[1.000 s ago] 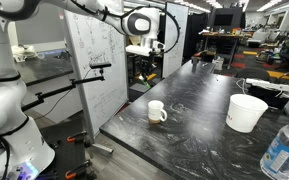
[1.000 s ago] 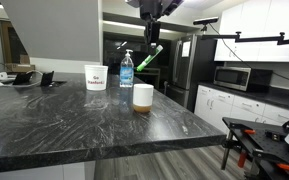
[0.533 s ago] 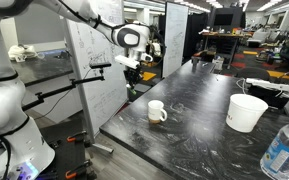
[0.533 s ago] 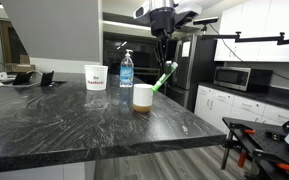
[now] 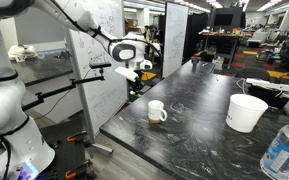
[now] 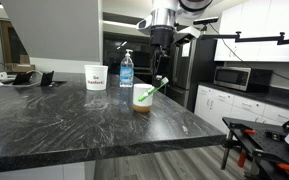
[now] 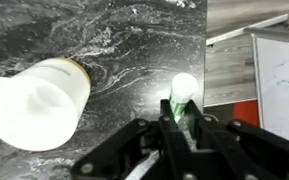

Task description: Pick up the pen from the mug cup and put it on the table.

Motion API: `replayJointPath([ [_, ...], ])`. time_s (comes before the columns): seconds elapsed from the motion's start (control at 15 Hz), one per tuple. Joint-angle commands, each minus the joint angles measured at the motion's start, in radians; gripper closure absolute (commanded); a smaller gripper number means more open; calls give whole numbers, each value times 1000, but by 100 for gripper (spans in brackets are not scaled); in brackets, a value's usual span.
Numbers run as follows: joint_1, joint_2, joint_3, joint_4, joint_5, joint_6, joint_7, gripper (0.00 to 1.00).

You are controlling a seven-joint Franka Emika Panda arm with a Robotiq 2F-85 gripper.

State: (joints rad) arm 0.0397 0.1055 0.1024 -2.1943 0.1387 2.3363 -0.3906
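My gripper should next lower the pen a little onto the table beside the mug cup [image 5: 156, 111] and let go of it there, because the pen is hanging outside the mug.
The pen [image 7: 182, 95] is green with a whitish tip. It is clamped between my gripper's [image 7: 174, 135] black fingers and points down at the table. In both exterior views the gripper [image 5: 134, 84] [image 6: 161, 74] hangs low beside the white mug cup [image 5: 156, 111] [image 6: 143, 97], near the table's end edge. The pen [image 6: 152, 90] slants below the gripper, outside the mug. In the wrist view the mug [image 7: 39, 100] sits to the left of the pen. The glossy black table [image 5: 189, 135] [image 6: 74, 120] [image 7: 134, 40] lies under both.
A larger white tub [image 5: 247, 112] [image 6: 96, 77] and a clear plastic bottle [image 5: 282, 150] [image 6: 126, 70] stand farther along the table. The table edge and the floor beyond [image 7: 234, 65] are close to the pen. A whiteboard [image 5: 94, 60] stands past the table's end.
The gripper has come down with the pen, from high above the table to just above it beside the mug.
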Motion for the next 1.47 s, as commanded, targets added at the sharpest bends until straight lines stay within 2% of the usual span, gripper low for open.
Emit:
replayJointPath([
  [0.0, -10, -32, -6, -72, 35, 99, -41, 95],
  [0.6, -43, -28, -7, -147, 193, 219, -187, 95],
  [0.67, -45, -28, -7, -147, 201, 220, -198, 79],
  [0.73, -45, -29, -7, -147, 203, 226, -202, 54],
  [0.87, -44, -32, -5, -149, 214, 230, -210, 49],
  [1.27, -36, -55, -5, -140, 216, 203, -190, 4],
  [1.4, -29, -83, -12, -148, 175, 178, -144, 0],
])
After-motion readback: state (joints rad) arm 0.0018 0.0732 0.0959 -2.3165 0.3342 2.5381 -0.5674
